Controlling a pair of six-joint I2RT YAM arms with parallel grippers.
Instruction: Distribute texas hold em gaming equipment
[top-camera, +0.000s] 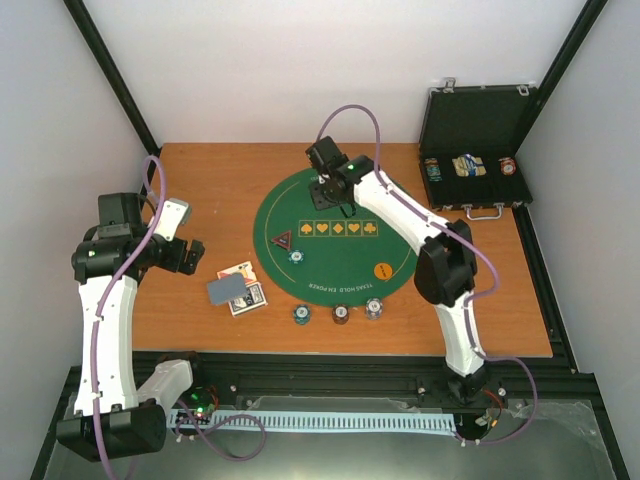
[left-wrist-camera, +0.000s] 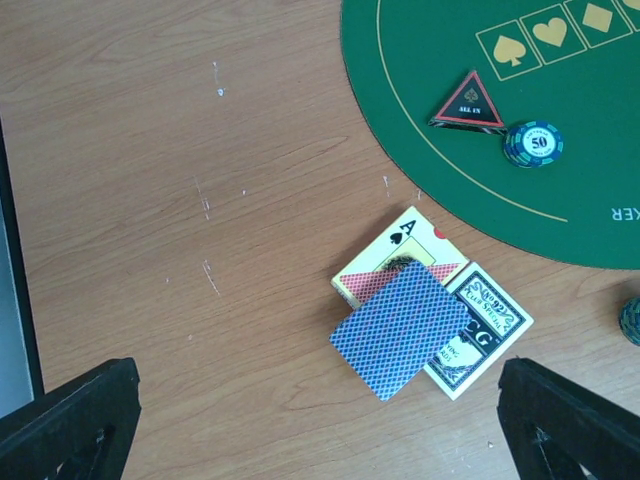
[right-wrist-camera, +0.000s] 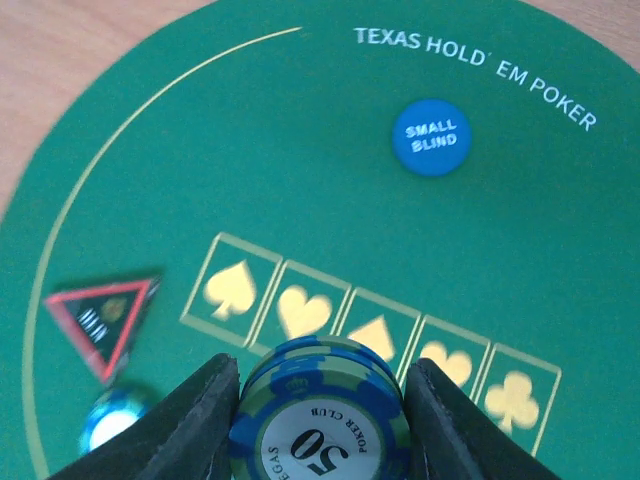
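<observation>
The chips will next be lowered by my right gripper onto bare green mat (right-wrist-camera: 380, 268) below, between the suit boxes and the small blind disc (right-wrist-camera: 431, 137), and released there.
My right gripper (top-camera: 345, 208) hangs over the far half of the round green mat (top-camera: 330, 275), shut on a short stack of blue-and-green "50" poker chips (right-wrist-camera: 320, 415), just beyond the printed suit boxes. A blue "small blind" disc (right-wrist-camera: 431, 137) lies beyond it. On the mat's left lie the black-and-red triangle marker (top-camera: 283, 240) and a short stack of chips (top-camera: 296, 257); an orange disc (top-camera: 381, 269) sits at the right. My left gripper (left-wrist-camera: 320, 430) is open above bare wood, just short of the blue-backed playing cards (left-wrist-camera: 400, 328), which rest on a card box (left-wrist-camera: 487, 318).
Three chip stacks (top-camera: 341, 313) stand in a row on the wood by the mat's near edge. A black case (top-camera: 475, 150) lies open at the back right with more chips inside. An ace card (left-wrist-camera: 405, 235) pokes out from under the deck.
</observation>
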